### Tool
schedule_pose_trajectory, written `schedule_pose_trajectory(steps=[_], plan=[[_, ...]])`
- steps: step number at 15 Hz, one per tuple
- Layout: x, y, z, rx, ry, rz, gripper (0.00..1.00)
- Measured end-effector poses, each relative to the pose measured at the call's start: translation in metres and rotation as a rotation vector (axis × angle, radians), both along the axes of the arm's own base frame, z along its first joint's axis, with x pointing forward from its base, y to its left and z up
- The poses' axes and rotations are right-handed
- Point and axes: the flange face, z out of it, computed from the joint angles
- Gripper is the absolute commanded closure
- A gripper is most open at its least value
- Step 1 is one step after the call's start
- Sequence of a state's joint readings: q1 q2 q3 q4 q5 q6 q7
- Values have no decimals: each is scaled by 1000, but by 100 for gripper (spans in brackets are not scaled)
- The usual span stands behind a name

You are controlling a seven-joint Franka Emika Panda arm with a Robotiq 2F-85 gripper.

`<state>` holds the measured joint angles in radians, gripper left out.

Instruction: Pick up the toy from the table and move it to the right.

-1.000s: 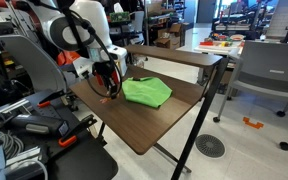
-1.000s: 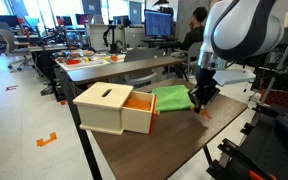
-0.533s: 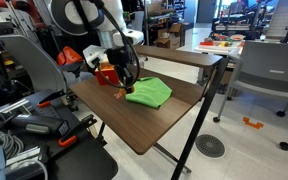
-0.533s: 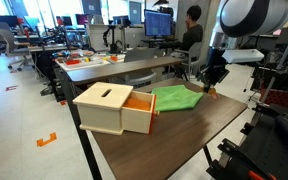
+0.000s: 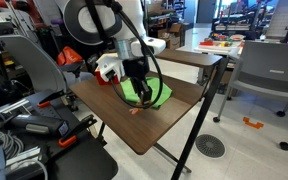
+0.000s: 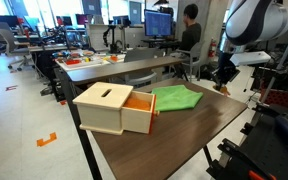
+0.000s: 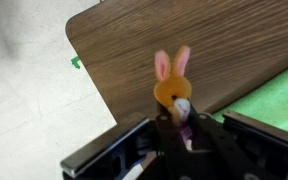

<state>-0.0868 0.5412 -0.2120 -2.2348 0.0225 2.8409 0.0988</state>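
Observation:
My gripper lowers the toy [image 5: 134, 107] onto the bare brown wood beside the green cloth next and releases it there, since it still hangs just above the table.
My gripper [image 7: 179, 128] is shut on the toy [image 7: 171, 86], a tiny orange figure with pink ears that sticks out past the fingertips. In both exterior views the gripper [image 5: 136, 92] [image 6: 224, 80] holds the toy [image 5: 134, 107] [image 6: 222, 90] just above the dark brown table [image 5: 144, 128] [image 6: 169, 135]. In the wrist view the toy hangs over the table [image 7: 134, 40] close to its edge. The gripper was next to the green cloth [image 5: 154, 92] [image 6: 179, 97].
A tan box with a red-orange open drawer [image 6: 109, 108] stands on the table beside the cloth. A raised back shelf [image 5: 179, 57] runs along one side. The cloth's corner [image 7: 279, 95] and the floor beyond the table edge [image 7: 24, 90] show in the wrist view. Chairs and cluttered benches surround the table.
The gripper has lifted the toy slightly and carried it a short way across the table, from beside the green cloth toward the table edge.

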Motion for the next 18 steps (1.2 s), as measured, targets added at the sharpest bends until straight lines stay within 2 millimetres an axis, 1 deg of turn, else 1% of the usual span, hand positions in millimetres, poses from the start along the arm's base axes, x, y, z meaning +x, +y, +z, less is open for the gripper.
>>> schedule_pose_trajectory(steps=[4, 5, 6, 7, 10, 11, 12, 14, 16, 18], plan=[[-6, -15, -26, 0, 38, -23, 96], [-7, -18, -32, 0, 46, -28, 59], [-8, -22, -36, 0, 52, -34, 57], [-9, -25, -39, 2, 62, -41, 51], [-9, -32, -42, 8, 84, -55, 28], [-9, -34, -41, 8, 85, -58, 22], [-8, -35, -40, 10, 88, -60, 13], [-7, -34, -34, 14, 93, -59, 1], [-5, -33, -19, 15, 75, -58, 0], [-5, -28, 8, 20, 36, -56, 0]])
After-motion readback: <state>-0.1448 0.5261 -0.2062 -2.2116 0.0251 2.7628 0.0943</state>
